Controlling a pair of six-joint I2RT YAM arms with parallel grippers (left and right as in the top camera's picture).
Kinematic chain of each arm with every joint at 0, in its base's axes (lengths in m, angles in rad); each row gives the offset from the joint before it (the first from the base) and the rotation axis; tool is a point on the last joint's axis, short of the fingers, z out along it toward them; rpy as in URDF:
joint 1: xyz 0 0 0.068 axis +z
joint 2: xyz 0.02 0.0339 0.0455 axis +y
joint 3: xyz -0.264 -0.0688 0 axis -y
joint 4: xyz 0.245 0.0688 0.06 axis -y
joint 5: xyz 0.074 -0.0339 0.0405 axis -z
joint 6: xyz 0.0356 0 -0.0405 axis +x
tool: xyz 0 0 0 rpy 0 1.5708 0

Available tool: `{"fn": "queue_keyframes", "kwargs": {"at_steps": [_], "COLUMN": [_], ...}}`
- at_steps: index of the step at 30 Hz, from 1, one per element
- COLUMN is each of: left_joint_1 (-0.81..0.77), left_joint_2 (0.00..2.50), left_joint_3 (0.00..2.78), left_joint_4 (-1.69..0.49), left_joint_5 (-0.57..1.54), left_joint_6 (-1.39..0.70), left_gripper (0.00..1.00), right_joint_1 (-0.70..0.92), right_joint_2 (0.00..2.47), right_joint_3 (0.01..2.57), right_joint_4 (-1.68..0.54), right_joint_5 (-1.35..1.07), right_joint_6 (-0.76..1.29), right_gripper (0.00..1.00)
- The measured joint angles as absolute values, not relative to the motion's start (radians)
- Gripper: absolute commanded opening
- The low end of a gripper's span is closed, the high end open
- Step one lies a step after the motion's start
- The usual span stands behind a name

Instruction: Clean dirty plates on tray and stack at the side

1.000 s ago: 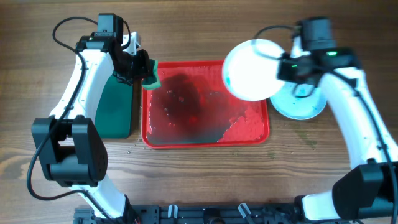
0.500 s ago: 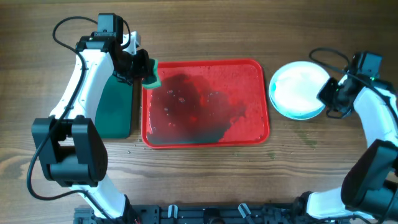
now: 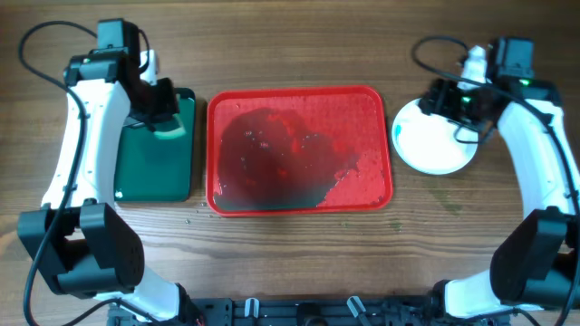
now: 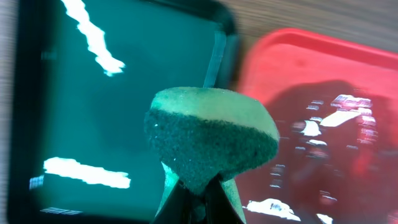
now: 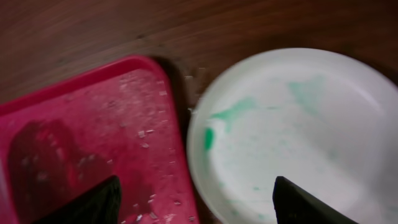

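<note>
The green sponge (image 4: pixel 211 134) in my left gripper goes down to the middle of the dark green tray (image 4: pixel 117 138) below next. It is released there, clear of the red tray.
The red tray (image 3: pixel 362 186) lies mid-table, wet and darkly smeared, with no plate on it. To its right a white plate (image 3: pixel 433 145) rests on the table, with a pale-aqua edge along its left side. In the right wrist view this plate (image 5: pixel 298 124) carries faint green smears beside the tray's corner (image 5: pixel 93 124). My right gripper (image 3: pixel 444 100) hovers over the plate's far edge, open and empty (image 5: pixel 199 205). My left gripper (image 3: pixel 161 116) is shut on a green sponge (image 4: pixel 211 134), held above the dark green tray.
The dark green tray (image 3: pixel 154 167) lies just left of the red tray; its shiny surface (image 4: pixel 93 93) fills the left part of the left wrist view. Small crumbs or drops dot the wood in front of the red tray. Bare wooden table surrounds everything.
The right gripper carried a plate from over the tray to the plate at the right, set it down and opened. The left arm moved left with the sponge, from the red tray's corner to over the green tray.
</note>
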State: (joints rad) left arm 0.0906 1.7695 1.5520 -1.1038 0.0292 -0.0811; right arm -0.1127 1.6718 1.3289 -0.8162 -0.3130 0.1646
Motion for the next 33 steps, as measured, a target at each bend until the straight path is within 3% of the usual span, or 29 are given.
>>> {"fn": "queue_keyframes", "kwargs": {"at_steps": [4, 6, 10, 11, 14, 19, 20, 21, 24, 26, 33], "left_joint_1": [0.138, 0.152, 0.160, 0.160, 0.160, 0.158, 0.155, 0.149, 0.109, 0.090, 0.088], "left_joint_2": [1.771, 1.773, 1.777, 1.777, 1.777, 1.766, 1.751, 1.728, 1.591, 1.507, 1.482], "left_joint_3": [1.436, 1.361, 1.221, 1.206, 1.193, 1.280, 1.314, 1.360, 1.447, 1.461, 1.464], "left_joint_4": [-0.986, -0.924, -0.818, -0.812, -0.802, -0.911, -0.928, -0.951, -0.957, -0.958, -0.962], "left_joint_5": [-0.057, -0.072, -0.086, -0.085, -0.086, -0.085, -0.085, -0.085, -0.086, -0.085, -0.085], "left_joint_6": [-0.056, -0.053, -0.041, -0.042, -0.038, -0.039, -0.043, -0.056, -0.100, -0.112, -0.118], "left_gripper": [0.04, 0.11, 0.56, 0.62, 0.71, 0.75, 0.96, 1.00, 1.00, 1.00, 1.00], "right_joint_1": [0.004, 0.037, 0.055, 0.054, 0.055, 0.055, 0.055, 0.054, 0.055, 0.055, 0.054], "right_joint_2": [1.670, 1.670, 1.670, 1.670, 1.670, 1.662, 1.653, 1.633, 1.536, 1.442, 1.048], "right_joint_3": [1.330, 1.330, 1.330, 1.330, 1.330, 1.331, 1.333, 1.338, 1.359, 1.363, 1.374], "right_joint_4": [-0.816, -0.816, -0.820, -0.826, -0.834, -0.852, -0.854, -0.855, -0.857, -0.875, -0.929], "right_joint_5": [-0.367, -0.373, -0.379, -0.382, -0.385, -0.385, -0.385, -0.385, -0.369, -0.326, -0.224], "right_joint_6": [0.151, 0.151, 0.151, 0.152, 0.151, 0.152, 0.151, 0.151, 0.147, 0.147, 0.140], "right_gripper": [0.79, 0.79, 0.79, 0.79, 0.78, 0.79, 0.82, 0.85, 0.89, 1.00, 1.00]}}
